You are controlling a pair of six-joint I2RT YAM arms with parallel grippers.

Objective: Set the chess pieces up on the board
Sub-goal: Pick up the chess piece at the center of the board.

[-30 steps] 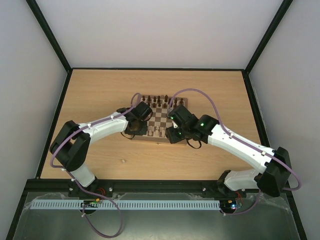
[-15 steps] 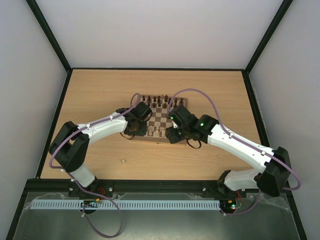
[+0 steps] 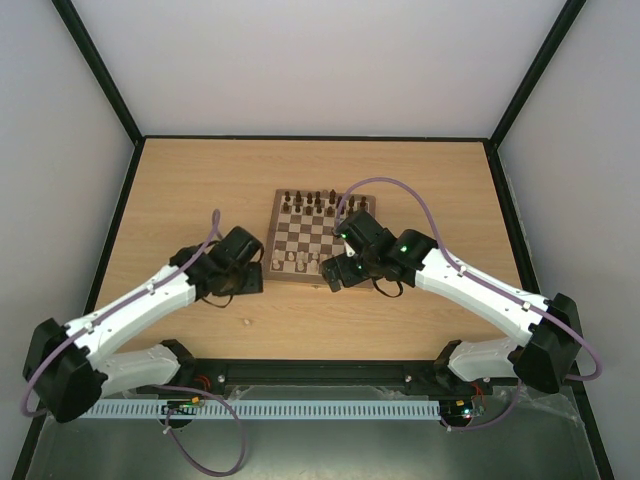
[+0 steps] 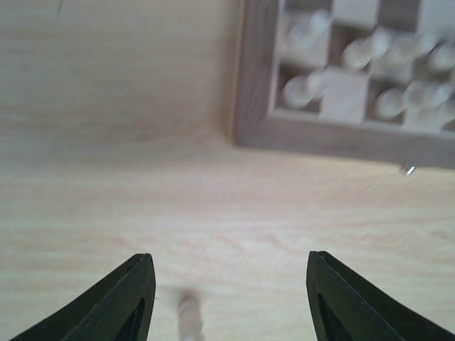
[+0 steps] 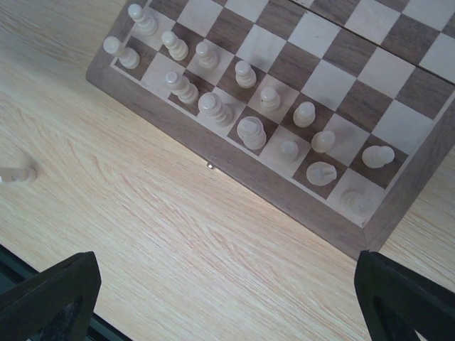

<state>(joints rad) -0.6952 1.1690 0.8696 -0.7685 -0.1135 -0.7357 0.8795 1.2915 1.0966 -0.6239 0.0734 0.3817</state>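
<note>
I will pull my open left gripper back from the board's corner and lower it around that loose piece's top [image 3: 247, 322], because one pale piece is off the board [image 3: 325, 236].
The board [image 3: 325, 236] lies mid-table, with dark pieces [image 3: 315, 200] on its far rows and pale chess pieces [image 3: 300, 260] on its near rows. In the right wrist view the pale chess pieces [image 5: 245, 74] stand in two rows along the board's [image 5: 284, 186] near edge. One pale piece [image 5: 18, 175] lies on the tabletop, off the board. The left wrist view shows this loose piece [image 4: 188, 320] blurred, lying between the fingers close to the left fingertip [image 4: 135, 298]. My left gripper [image 3: 250, 278] [image 4: 231, 302] is open. My right gripper [image 3: 333, 272] [image 5: 227, 305] is wide open over bare wood, holding nothing.
The light-wood tabletop [image 3: 200, 190] is fenced by a black frame and white walls. The board's near left corner [image 4: 245, 135] is just ahead of my left gripper. A small metal clasp [image 5: 210, 165] sits on the board's near edge.
My left arm has drawn back from the board's near left corner to the table beside it, and its jaws have opened. The right gripper's jaws have opened wider at the near edge.
</note>
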